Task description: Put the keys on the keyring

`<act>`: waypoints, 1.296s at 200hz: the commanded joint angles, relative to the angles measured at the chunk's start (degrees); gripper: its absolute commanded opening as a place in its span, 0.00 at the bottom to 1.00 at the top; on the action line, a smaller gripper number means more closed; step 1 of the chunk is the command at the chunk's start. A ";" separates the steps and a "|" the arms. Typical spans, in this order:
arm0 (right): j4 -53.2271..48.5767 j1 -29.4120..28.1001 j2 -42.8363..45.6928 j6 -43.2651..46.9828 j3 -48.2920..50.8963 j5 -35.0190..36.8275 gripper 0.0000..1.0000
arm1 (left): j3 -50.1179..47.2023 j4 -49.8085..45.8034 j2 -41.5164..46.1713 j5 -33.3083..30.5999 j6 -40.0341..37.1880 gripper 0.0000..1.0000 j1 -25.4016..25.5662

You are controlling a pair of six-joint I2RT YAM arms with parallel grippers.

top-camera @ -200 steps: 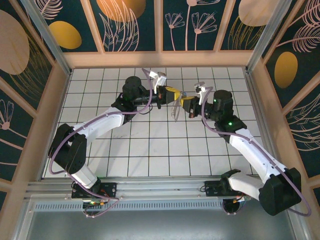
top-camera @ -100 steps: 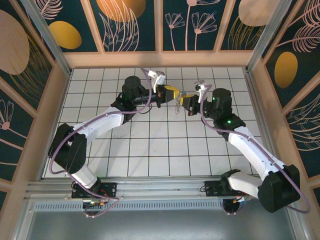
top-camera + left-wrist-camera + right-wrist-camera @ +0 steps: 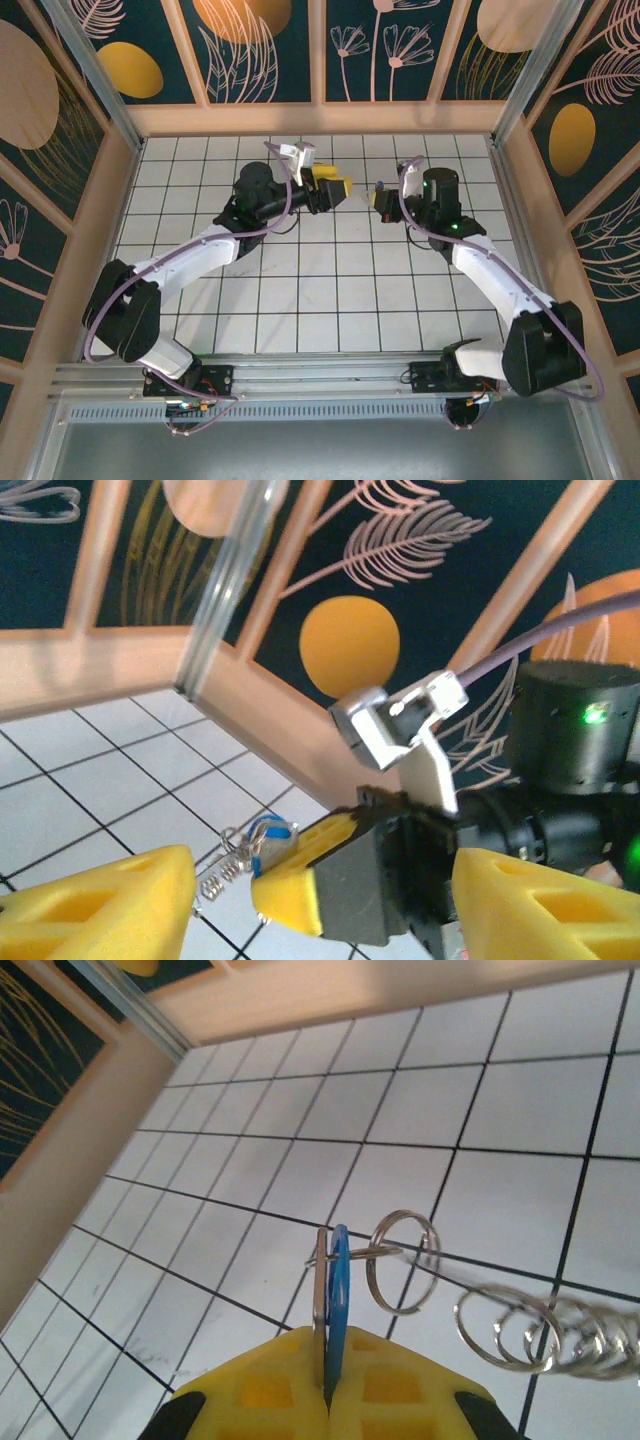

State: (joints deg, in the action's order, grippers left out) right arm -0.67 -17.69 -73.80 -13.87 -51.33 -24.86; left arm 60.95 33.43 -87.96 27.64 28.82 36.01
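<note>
I need to move my right gripper down and back onto the bare tiles between the arms and release the keys, with a silver ring through the blue head.
My right gripper is shut on the keys: a blue plastic head with a silver blade beside it, standing edge-on between the yellow pads. A silver ring of the keyring is threaded through the head, and several more small rings trail off to the right above the tiles. In the left wrist view the blue head and dangling rings sit at the tip of the right gripper's yellow finger. My left gripper stands open a short gap away from that finger, touching nothing. From above, the left gripper and right gripper face each other, a short gap apart.
Both grippers hang over the far middle of the white tiled floor. The wooden back wall runs close behind them, and side walls close in the floor. The arm bases are at the near edge.
My left gripper has opened and drawn back to the left. The right gripper has moved right and toward the back wall, keeping the key and rings. The gap between the grippers has widened.
</note>
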 commanded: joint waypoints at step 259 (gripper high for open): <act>19.92 -15.07 -28.21 -14.10 3.97 0.78 0.11 | -8.01 -5.89 13.34 -12.61 3.71 0.78 -1.49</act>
State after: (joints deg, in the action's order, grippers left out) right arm 13.37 -30.13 -106.63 -24.16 -50.81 -25.08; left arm 53.87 28.40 -76.42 13.63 31.59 34.83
